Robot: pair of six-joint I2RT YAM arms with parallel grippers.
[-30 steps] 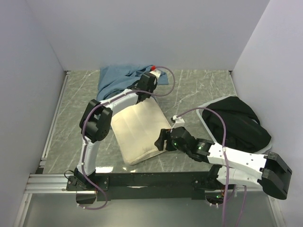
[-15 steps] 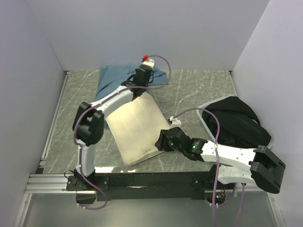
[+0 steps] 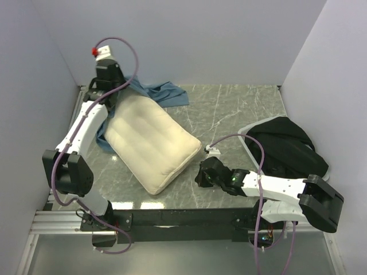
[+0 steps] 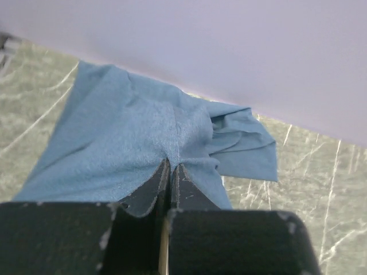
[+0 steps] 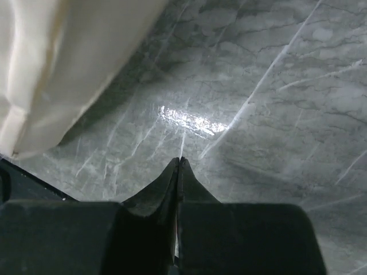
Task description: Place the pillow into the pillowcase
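The pillow lies uncovered. My left gripper needs to pull its fold of the pillowcase to the right in the top view next, over the pillow's far end (image 3: 135, 101), and release it.
The cream-white pillow (image 3: 152, 140) lies slantwise on the marble table, its ribbed side up. The dusty-blue pillowcase (image 3: 168, 94) is bunched behind it, and a strip of it shows along the pillow's left edge. At the back left my left gripper (image 3: 116, 91) is shut, with a fold of the pillowcase (image 4: 143, 132) puckered between its tips (image 4: 172, 164). My right gripper (image 3: 198, 175) is shut on nothing, low over bare table just right of the pillow's near corner (image 5: 57, 57); its tips (image 5: 179, 161) meet.
A black fabric bundle (image 3: 287, 150) sits on a white tray (image 3: 246, 129) at the right. White walls close off the back and both sides. A black rail (image 3: 183, 216) runs along the near edge.
My left arm swung from the middle back to the back left corner, dragging the pillowcase along. The pillow slid left and back. My right gripper shut beside the pillow's corner.
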